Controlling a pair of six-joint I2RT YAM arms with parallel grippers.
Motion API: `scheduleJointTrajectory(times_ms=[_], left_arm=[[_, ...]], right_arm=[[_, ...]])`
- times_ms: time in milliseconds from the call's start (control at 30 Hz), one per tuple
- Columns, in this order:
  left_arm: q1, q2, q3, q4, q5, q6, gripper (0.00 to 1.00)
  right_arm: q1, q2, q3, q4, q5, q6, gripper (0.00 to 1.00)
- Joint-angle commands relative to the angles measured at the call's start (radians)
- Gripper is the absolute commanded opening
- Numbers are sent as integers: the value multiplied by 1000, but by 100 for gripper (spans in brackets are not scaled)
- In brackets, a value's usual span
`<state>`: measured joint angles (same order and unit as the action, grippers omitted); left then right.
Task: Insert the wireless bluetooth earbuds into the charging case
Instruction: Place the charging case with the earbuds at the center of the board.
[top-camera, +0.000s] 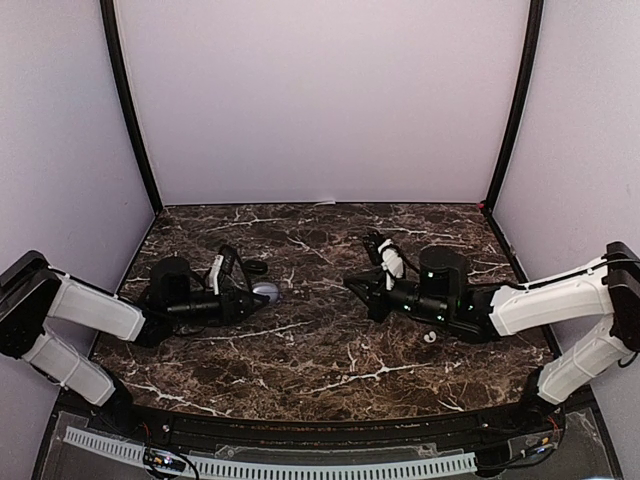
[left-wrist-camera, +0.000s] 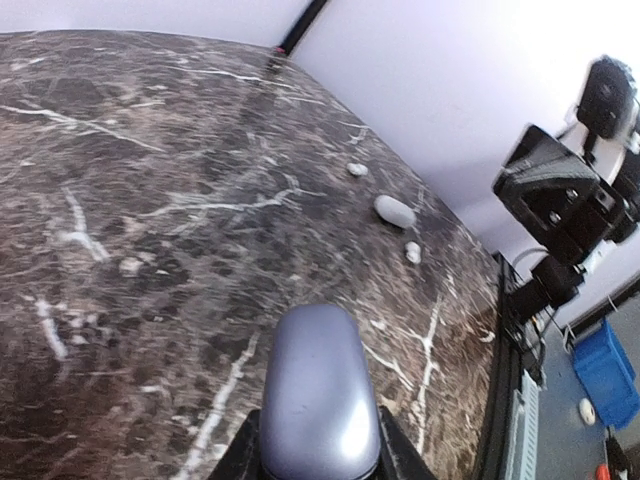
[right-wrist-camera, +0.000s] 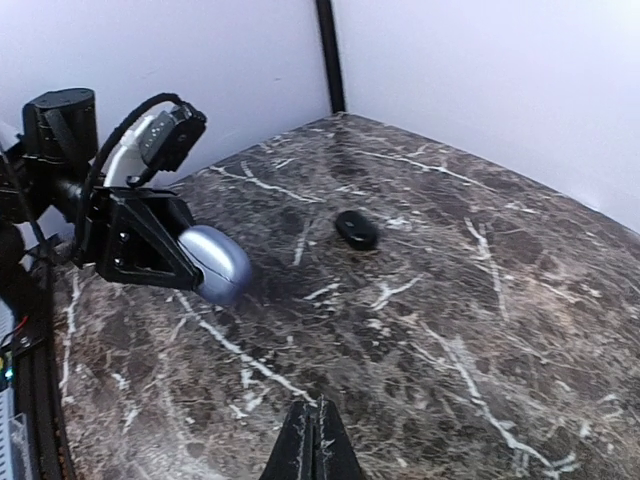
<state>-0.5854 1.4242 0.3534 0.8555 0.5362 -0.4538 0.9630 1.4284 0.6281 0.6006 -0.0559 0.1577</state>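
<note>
The case (top-camera: 267, 292) in the robot's left gripper needs to move outward and to the left in the top view next, then go down onto the bare marble next to the black oval object.
My left gripper (top-camera: 256, 296) is shut on a grey-blue oval charging case (top-camera: 267, 292), lid closed, held just above the marble. The left wrist view shows the case (left-wrist-camera: 320, 400) clamped between both fingers. Two tiny white earbuds (left-wrist-camera: 357, 169) (left-wrist-camera: 413, 252) lie far across the table, with a larger white oval piece (left-wrist-camera: 394, 210) between them. From above, one white earbud (top-camera: 429, 337) shows beside the right arm. My right gripper (top-camera: 351, 281) is shut and empty, its tip (right-wrist-camera: 312, 440) raised well over the marble, pointing at the held case (right-wrist-camera: 215, 262).
A flat black oval object (right-wrist-camera: 356, 229) lies on the marble behind the left gripper (right-wrist-camera: 185, 262); from above this black object (top-camera: 256, 267) sits just behind the case. White walls enclose the table (top-camera: 320, 360) on three sides. The right arm's wrist (left-wrist-camera: 560, 200) looms at the right.
</note>
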Motion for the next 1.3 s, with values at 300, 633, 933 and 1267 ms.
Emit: scheduleJointTrajectory(times_ms=[300, 633, 933, 1267], left_arm=[[303, 46, 164, -350, -5, -161, 21], [345, 276, 361, -457, 47, -121, 23], [349, 399, 431, -477, 74, -129, 26], [358, 423, 432, -475, 55, -128, 61]], right_arm=[[-55, -47, -50, 1, 236, -31, 0], [-57, -74, -101, 35, 275, -91, 0], [-58, -72, -183, 172, 311, -99, 0], [-57, -48, -176, 179, 324, -113, 0]])
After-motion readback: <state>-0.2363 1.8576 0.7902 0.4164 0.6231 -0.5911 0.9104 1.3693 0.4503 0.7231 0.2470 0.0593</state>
